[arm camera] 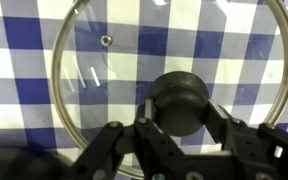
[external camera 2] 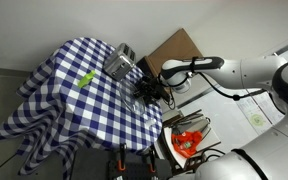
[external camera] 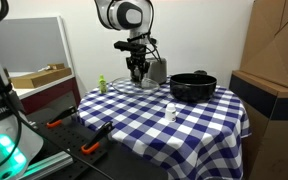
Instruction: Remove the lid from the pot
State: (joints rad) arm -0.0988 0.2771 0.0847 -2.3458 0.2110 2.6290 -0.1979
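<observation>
The gripper should lower the glass lid almost straight down onto the open checked cloth beside the black pot, as the lid is still above the table.
The glass lid point(arm camera: 104, 70) with its metal rim lies flat over the blue-and-white checked tablecloth, which shows through the glass. Its black knob point(arm camera: 180, 98) sits between my gripper's point(arm camera: 180, 112) two fingers, which press on it from both sides. In an exterior view the gripper point(external camera: 136, 72) is low over the table beside the silver toaster, well apart from the black pot point(external camera: 192, 87), which stands uncovered at the table's far side. It also shows low over the cloth in an exterior view point(external camera 2: 144, 92).
A silver toaster point(external camera: 156, 70) stands just behind the gripper and also shows in an exterior view point(external camera 2: 119, 65). A small green object point(external camera: 101, 84) and a small white bottle point(external camera: 170, 112) sit on the cloth. Cardboard boxes point(external camera: 274, 60) stand beside the table.
</observation>
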